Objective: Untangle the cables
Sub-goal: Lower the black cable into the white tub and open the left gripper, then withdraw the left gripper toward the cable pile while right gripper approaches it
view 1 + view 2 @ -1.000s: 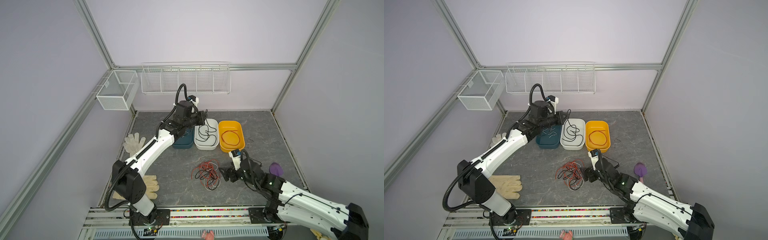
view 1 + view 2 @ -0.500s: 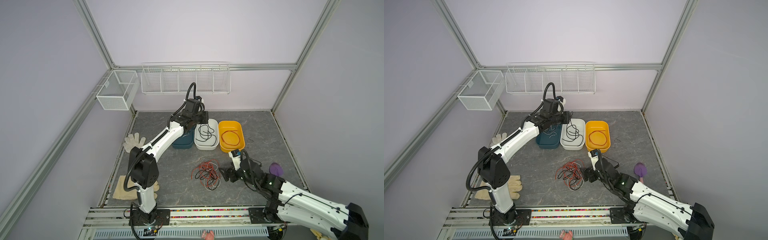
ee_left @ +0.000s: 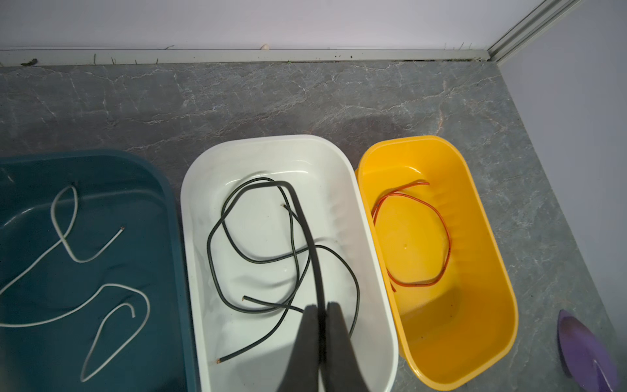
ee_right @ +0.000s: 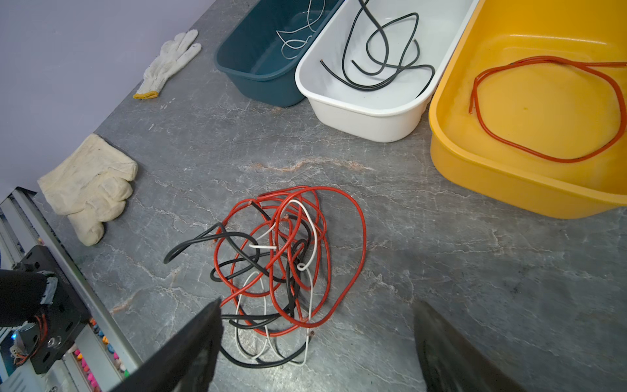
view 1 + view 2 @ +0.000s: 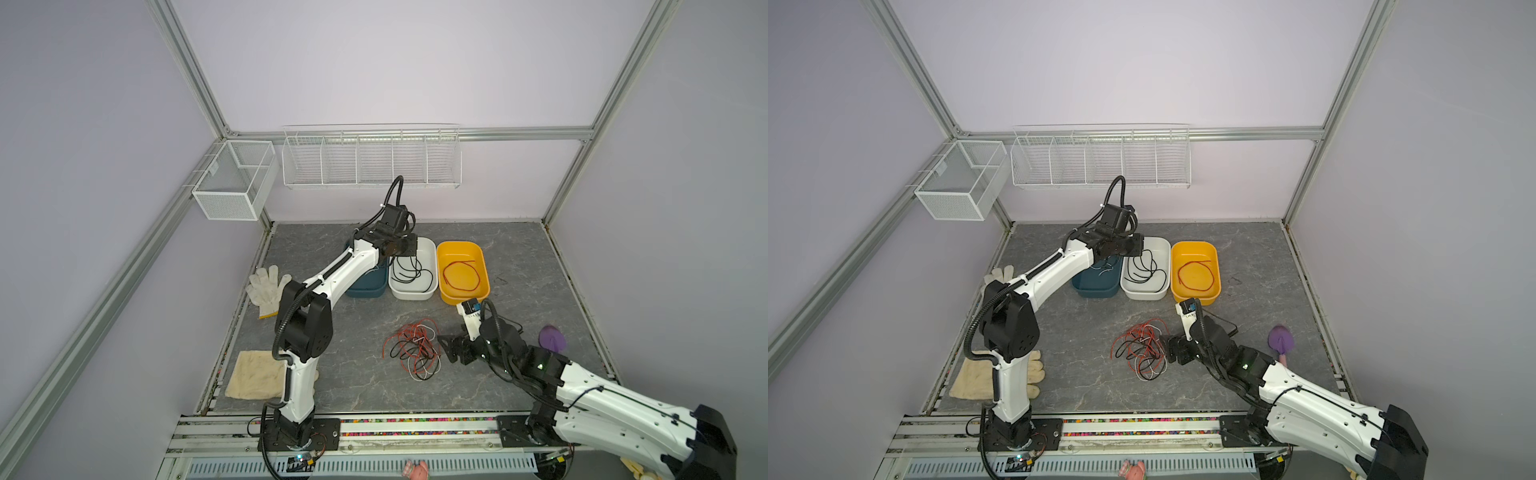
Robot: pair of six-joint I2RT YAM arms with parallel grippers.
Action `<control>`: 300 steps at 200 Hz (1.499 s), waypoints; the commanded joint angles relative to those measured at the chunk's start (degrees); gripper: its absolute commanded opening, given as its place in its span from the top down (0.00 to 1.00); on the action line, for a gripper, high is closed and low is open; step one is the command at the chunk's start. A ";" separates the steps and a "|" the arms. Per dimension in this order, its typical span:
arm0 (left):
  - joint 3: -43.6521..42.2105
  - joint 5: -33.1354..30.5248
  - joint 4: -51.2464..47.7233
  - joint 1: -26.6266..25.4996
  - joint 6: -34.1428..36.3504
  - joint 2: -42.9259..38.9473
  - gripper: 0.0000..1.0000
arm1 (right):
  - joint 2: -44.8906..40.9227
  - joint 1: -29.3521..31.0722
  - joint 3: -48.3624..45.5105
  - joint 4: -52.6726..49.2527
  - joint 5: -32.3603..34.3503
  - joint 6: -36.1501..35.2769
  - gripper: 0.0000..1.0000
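I need to move my left gripper down toward the bottom of the white bin, edging toward the yellow bin (image 5: 459,244), and release the black cable, because the bottom of the white bin is below my gripper.
A tangle of red, black and white cables (image 5: 413,349) (image 5: 1142,347) (image 4: 281,251) lies on the grey floor at front centre. My right gripper (image 4: 317,302) (image 5: 446,349) is open, low beside the tangle's right edge, with nothing between its fingers. My left gripper (image 3: 319,307) (image 5: 401,249) is shut on a black cable (image 3: 307,237) that hangs down into the white bin (image 3: 271,138), where more black cable lies. One red cable (image 3: 444,237) lies in the yellow bin (image 5: 459,244). White cables (image 3: 68,237) lie in the teal bin (image 3: 101,156).
A white glove (image 5: 266,284) and a cream glove (image 5: 257,376) lie at the left edge of the floor. A purple object (image 5: 552,338) sits at the right. Two wire baskets (image 5: 370,160) (image 5: 232,183) hang on the back and left walls. The arms' base rail (image 5: 374,432) runs along the front.
The left arm has swung its elbow round and stretched out, and its gripper has sunk a little over the white bin with the black cable. The right arm has not moved.
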 commanded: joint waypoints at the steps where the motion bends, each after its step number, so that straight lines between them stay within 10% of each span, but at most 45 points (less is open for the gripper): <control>1: 1.84 -1.60 -2.98 -1.05 2.43 1.74 1.00 | 0.49 -0.20 0.03 1.65 -0.67 0.02 0.11; 167: 6.61 -3.94 -9.76 -4.44 4.79 7.24 1.00 | 1.36 -0.06 0.28 1.99 -0.87 0.03 0.11; 300: 12.45 -6.14 -16.37 -4.53 6.53 8.08 0.76 | 2.48 -0.09 0.37 2.09 -0.63 0.01 0.11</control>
